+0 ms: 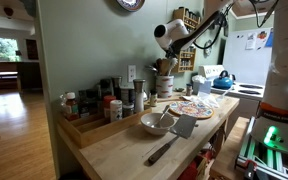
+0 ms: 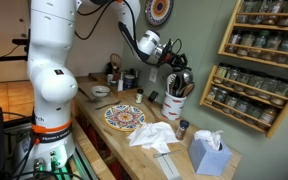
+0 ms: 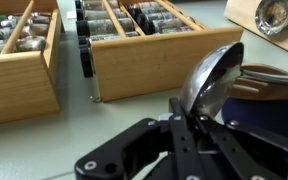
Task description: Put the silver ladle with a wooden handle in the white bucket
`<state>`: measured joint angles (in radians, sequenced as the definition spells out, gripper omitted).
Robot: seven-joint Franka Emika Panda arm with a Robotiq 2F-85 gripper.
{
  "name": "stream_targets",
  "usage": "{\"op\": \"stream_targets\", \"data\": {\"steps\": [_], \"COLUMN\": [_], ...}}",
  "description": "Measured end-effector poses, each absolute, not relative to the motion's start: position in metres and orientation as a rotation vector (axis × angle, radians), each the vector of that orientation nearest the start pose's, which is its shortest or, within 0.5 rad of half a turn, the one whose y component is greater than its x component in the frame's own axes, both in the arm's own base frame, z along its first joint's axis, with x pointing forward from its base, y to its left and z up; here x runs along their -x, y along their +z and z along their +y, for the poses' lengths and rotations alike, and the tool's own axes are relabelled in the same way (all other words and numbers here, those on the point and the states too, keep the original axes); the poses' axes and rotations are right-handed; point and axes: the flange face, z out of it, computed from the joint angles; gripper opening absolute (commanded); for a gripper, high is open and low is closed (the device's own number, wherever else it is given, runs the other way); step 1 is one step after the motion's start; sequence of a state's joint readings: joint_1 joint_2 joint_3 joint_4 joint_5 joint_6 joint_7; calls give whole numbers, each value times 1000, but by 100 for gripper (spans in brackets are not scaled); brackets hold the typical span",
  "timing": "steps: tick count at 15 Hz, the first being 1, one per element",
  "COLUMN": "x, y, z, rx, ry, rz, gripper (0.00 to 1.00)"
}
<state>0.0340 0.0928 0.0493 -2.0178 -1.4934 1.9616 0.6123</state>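
Observation:
The silver ladle already hangs over the upright kitchen tools. Next, my gripper stays still above the white bucket's open top (image 2: 174, 97), opens its fingers and lets the ladle go.
In the wrist view my gripper (image 3: 181, 106) is shut on the silver ladle (image 3: 212, 72). The ladle's shiny round bowl sticks out past the fingertips, and its metal handle runs from the bowl to the right edge of the view. In both exterior views the gripper (image 1: 167, 60) (image 2: 172, 62) hangs just above the white bucket (image 1: 164, 87) (image 2: 176, 103). The bucket stands on the counter against the wall with several kitchen tools sticking up. The ladle's shiny silver bowl can be seen at the gripper, just above the bucket, in the second exterior view.
On the wooden counter are a shallow bowl with a spoon (image 1: 156, 123), a dark-handled spatula (image 1: 176, 134), a patterned plate (image 1: 192, 108) (image 2: 124, 117), a spice tray (image 1: 96, 108), a white cloth (image 2: 154, 135) and a tissue box (image 2: 210, 155). Spice racks (image 2: 259, 60) hang on the wall.

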Motion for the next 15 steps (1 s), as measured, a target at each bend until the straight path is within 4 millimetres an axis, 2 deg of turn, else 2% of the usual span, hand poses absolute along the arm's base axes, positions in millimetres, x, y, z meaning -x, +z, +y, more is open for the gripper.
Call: {"op": "stream_targets", "data": {"steps": [3,4,5,6,10,14,15], "x": [-592,-592,-593,-593,-595,-587,-583], "y": [448,448,449,449,460,489,497], "z": [-21,-22,-23,-25,-18,-14,-14], "rx": [-1839,-1839,-1841,-1845,-1885,-1909,-1923], "ry": [401,410,416,422,529,608,617], "rz": [306,325,339,349,357,316,295], "gripper": [1,19,31,36,68,96,100]}}
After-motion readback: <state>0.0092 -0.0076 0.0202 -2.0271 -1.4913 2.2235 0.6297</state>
